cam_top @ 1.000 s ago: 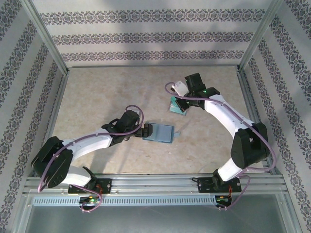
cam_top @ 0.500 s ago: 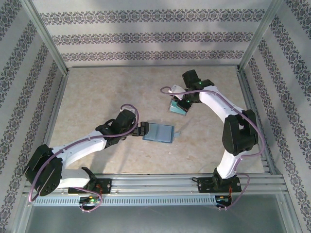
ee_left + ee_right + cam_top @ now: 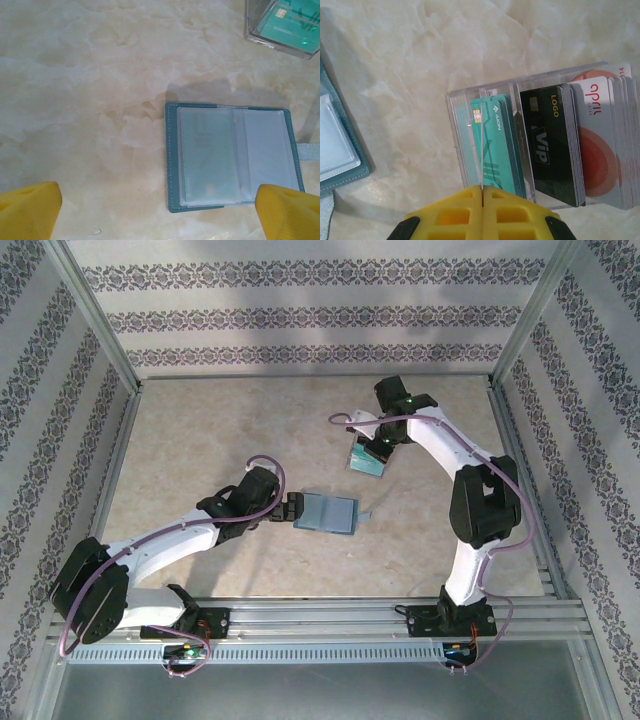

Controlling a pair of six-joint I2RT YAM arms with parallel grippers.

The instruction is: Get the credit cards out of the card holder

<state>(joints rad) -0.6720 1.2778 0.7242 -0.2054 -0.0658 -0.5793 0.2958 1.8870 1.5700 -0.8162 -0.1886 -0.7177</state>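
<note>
My right gripper should next lower its thin card, which is already edge-on beside the teal stack, into the clear box's teal section point(image 3: 366, 460) point(image 3: 492, 145) and let go, because that section is below.
The teal card holder point(image 3: 328, 512) lies open on the table, its cloudy plastic sleeves up point(image 3: 232, 155); a pale card shows faintly through the left sleeve point(image 3: 205, 155). My left gripper point(image 3: 292, 507) stands open just left of it, one yellow fingertip beside the holder's right corner point(image 3: 287, 210). My right gripper point(image 3: 482, 192) is shut on a thin card point(image 3: 481, 150), seen edge-on, over the teal section of a clear card box point(image 3: 455, 130). That box holds stacks of teal cards point(image 3: 497, 145), black cards point(image 3: 552, 145) and red-and-white cards point(image 3: 600, 145).
The clear box point(image 3: 366, 462) sits a short way beyond and right of the holder, and its corner shows in the left wrist view point(image 3: 280, 25). The holder's snap tab point(image 3: 364, 515) sticks out to the right. Patterned walls and metal posts enclose the marble table point(image 3: 200, 440).
The right gripper has come down a little and shifted slightly over the clear box. The left gripper has pulled back a little to the left of the holder.
</note>
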